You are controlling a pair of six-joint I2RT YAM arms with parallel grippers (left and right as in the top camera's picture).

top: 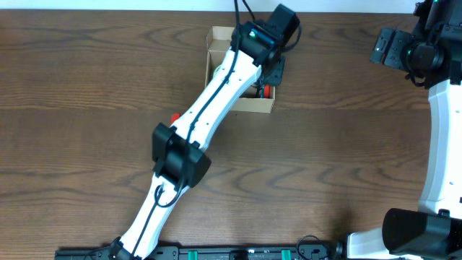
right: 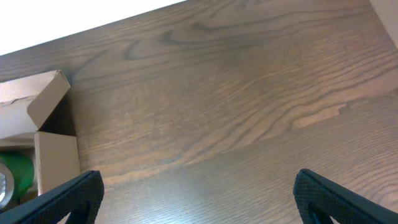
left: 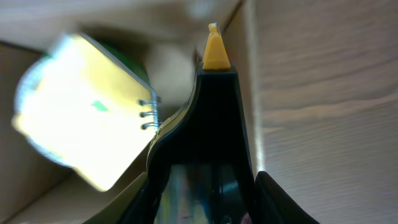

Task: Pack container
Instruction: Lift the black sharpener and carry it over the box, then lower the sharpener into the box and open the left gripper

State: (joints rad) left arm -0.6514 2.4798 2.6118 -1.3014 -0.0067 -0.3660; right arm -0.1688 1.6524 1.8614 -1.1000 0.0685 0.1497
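The space between the notepad and the slim items along the container's side is clear for the black tool. My left gripper will next lower the tool onto the bare container bottom beside the yellow notepad point(left: 87, 112).
The tan cardboard container point(top: 216, 43) stands open at the far middle of the table; it also shows in the right wrist view point(right: 56, 155). My left gripper point(top: 271, 72) reaches down inside it by its right wall point(left: 247, 68). It is shut point(left: 208, 193) on a black tool with a yellow tip point(left: 214, 93). A yellow spiral notepad point(left: 87, 112) lies blurred in the box to the left of the tool. A green roll point(right: 15, 174) sits in the box. My right gripper point(top: 386, 47) point(right: 199, 199) is open and empty over bare table, well right of the box.
Something orange-red point(top: 266, 90) shows in the box under the left wrist. A small red item point(top: 175, 117) lies on the table beside the left arm. The box's flap point(right: 46, 99) stands up at its far end. The table is dark wood point(top: 346, 144).
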